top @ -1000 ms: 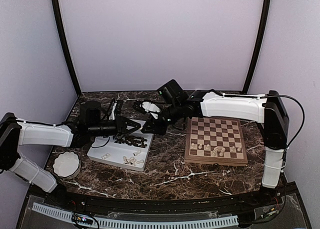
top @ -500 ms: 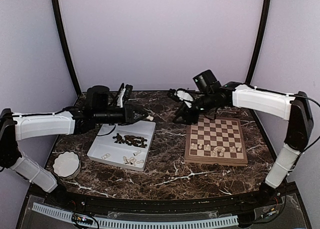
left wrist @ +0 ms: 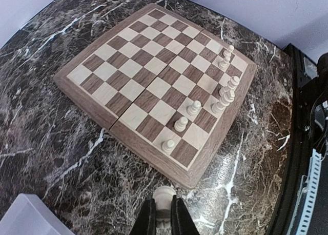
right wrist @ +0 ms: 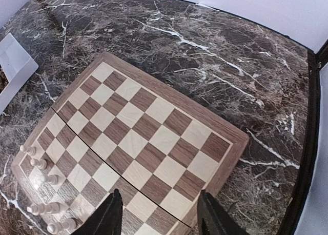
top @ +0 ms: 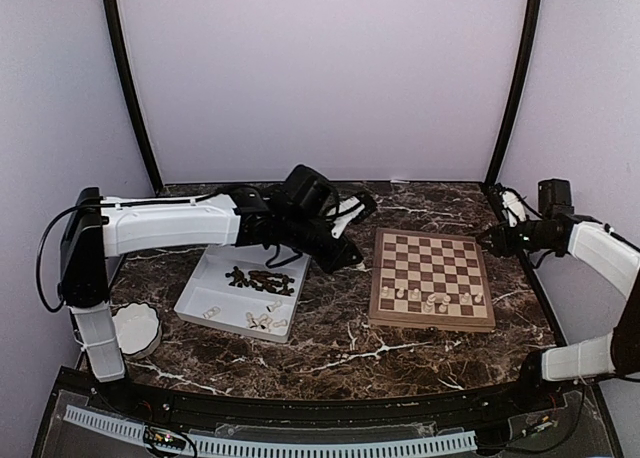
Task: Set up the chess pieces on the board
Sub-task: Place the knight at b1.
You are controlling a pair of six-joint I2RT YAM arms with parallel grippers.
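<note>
I should next move my left gripper right in the top view and lower it to the pale near-row square (top: 399,306) (left wrist: 196,136) beside the second pawn to release, as that square is empty.
The board (top: 430,263) lies right of centre, with several pale chess pieces (top: 430,298) along its near rows. My left gripper (top: 352,262) hovers over the marble just off the board's left edge. It is shut on a pale chess piece (left wrist: 164,196), whose round base sticks out between the fingers (left wrist: 147,222). The board (left wrist: 154,86) and its pale pieces (left wrist: 225,91) fill the left wrist view. My right gripper (top: 487,241) hangs open and holds nothing, off the board's right edge. In the right wrist view the gripper (right wrist: 159,217) looks down on the board (right wrist: 148,127).
A white tray (top: 205,283) left of the board holds a heap of dark pieces (top: 260,278) and some pale ones (top: 262,321). A white scalloped bowl (top: 133,328) sits at the near left. The tray's corner (left wrist: 28,214) shows low in the left wrist view.
My left arm swung right from the tray to the board's left edge, carrying the pale piece. My right arm pulled back from the tray to the far right and its jaws opened.
</note>
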